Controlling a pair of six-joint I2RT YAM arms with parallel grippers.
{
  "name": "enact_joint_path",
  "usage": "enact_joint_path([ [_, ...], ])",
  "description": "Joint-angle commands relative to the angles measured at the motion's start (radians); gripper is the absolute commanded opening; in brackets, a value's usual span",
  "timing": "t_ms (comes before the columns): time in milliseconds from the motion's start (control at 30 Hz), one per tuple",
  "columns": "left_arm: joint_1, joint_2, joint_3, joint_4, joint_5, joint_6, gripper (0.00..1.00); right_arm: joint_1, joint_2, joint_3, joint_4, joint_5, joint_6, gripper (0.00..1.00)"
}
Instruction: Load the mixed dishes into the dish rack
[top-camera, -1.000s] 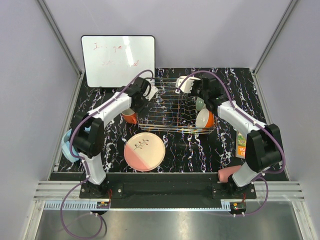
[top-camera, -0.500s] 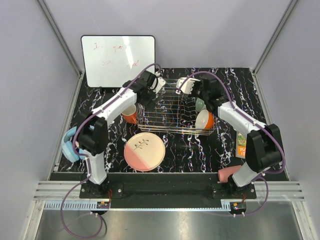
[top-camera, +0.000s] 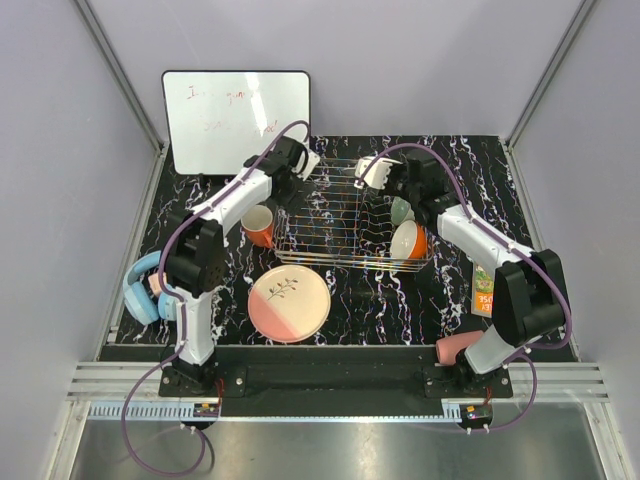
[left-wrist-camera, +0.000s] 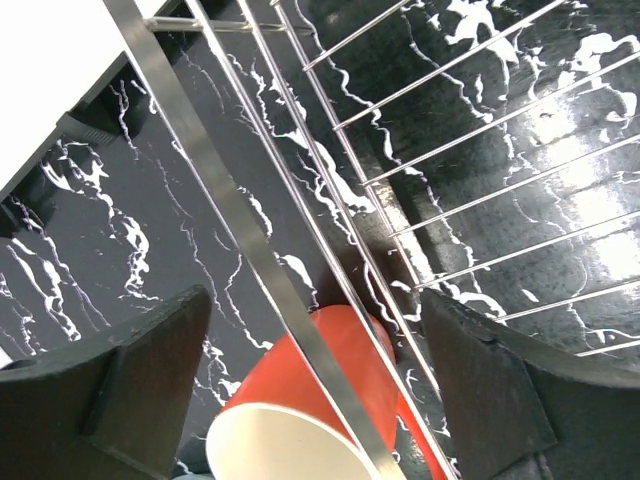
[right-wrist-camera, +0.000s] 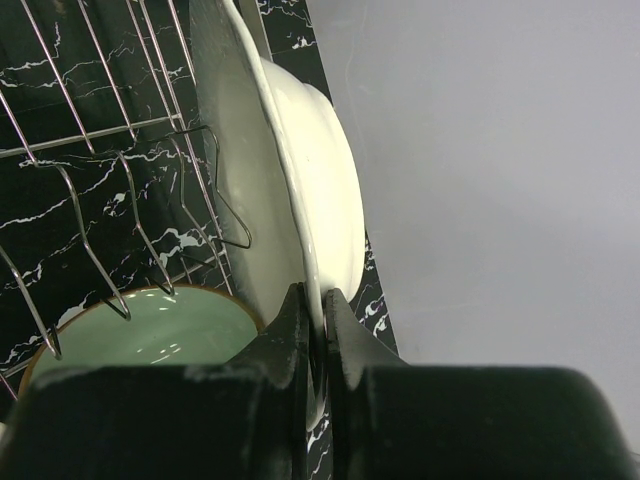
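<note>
The white plate (right-wrist-camera: 262, 170) is standing on edge beside the bent wires of the rack. My right gripper should move gently a little to the right in the top view and open.
The silver wire dish rack (top-camera: 340, 215) stands mid-table. My right gripper (top-camera: 378, 172) is shut on the rim of the white plate (right-wrist-camera: 262, 170), held on edge over the rack's far right part. The mint-green bowl (right-wrist-camera: 150, 330) lies in the rack just below it, next to an orange bowl with a white inside (top-camera: 410, 238). My left gripper (top-camera: 300, 160) is open and empty above the rack's far left corner; the rack's rim wire (left-wrist-camera: 215, 190) runs between its jaws, with the orange mug (left-wrist-camera: 330, 380) on the table below. The pink-and-cream plate (top-camera: 289, 303) lies in front of the rack. The pink cup (top-camera: 455, 347) lies by the right arm's base.
A whiteboard (top-camera: 235, 120) leans at the back left. Blue headphones (top-camera: 140, 295) lie at the left edge. An orange book (top-camera: 483, 290) lies at the right edge. Grey walls close in three sides.
My left gripper has moved from beside the rack's left side to its far left corner. My right gripper and the white plate have hardly moved.
</note>
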Motion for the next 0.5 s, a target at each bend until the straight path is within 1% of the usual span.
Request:
enact_joint_path([
  [0,-0.009,-0.031,-0.002,0.026,0.051,-0.01,0.83,0.002,-0.073,0.02,0.119,-0.052,0.029,0.0],
  [33,-0.009,-0.024,-0.006,0.024,0.064,-0.01,0.8,0.002,-0.073,0.02,0.118,-0.052,0.026,0.0],
  [100,-0.013,-0.014,-0.017,0.024,0.102,-0.011,0.77,0.0,-0.075,0.021,0.118,-0.05,0.026,0.0],
  [133,-0.016,-0.008,-0.022,0.021,0.108,-0.011,0.71,-0.001,-0.075,0.023,0.118,-0.052,0.024,0.0],
  [233,-0.03,-0.002,-0.037,0.024,0.133,-0.007,0.63,-0.004,-0.075,0.029,0.115,-0.054,0.024,0.0],
  [267,-0.033,-0.001,-0.039,0.026,0.14,-0.005,0.55,-0.006,-0.072,0.032,0.115,-0.054,0.026,0.0],
  [333,-0.036,0.009,-0.037,0.024,0.156,0.001,0.47,-0.007,-0.07,0.035,0.113,-0.054,0.03,0.0],
  [367,-0.039,0.012,-0.034,0.024,0.168,0.004,0.39,-0.009,-0.069,0.038,0.112,-0.057,0.032,0.0],
  [433,-0.045,0.012,-0.037,0.023,0.177,0.016,0.32,-0.012,-0.069,0.04,0.11,-0.058,0.034,0.0],
  [467,-0.055,0.01,-0.04,0.024,0.177,0.021,0.31,-0.014,-0.07,0.037,0.11,-0.058,0.032,0.0],
])
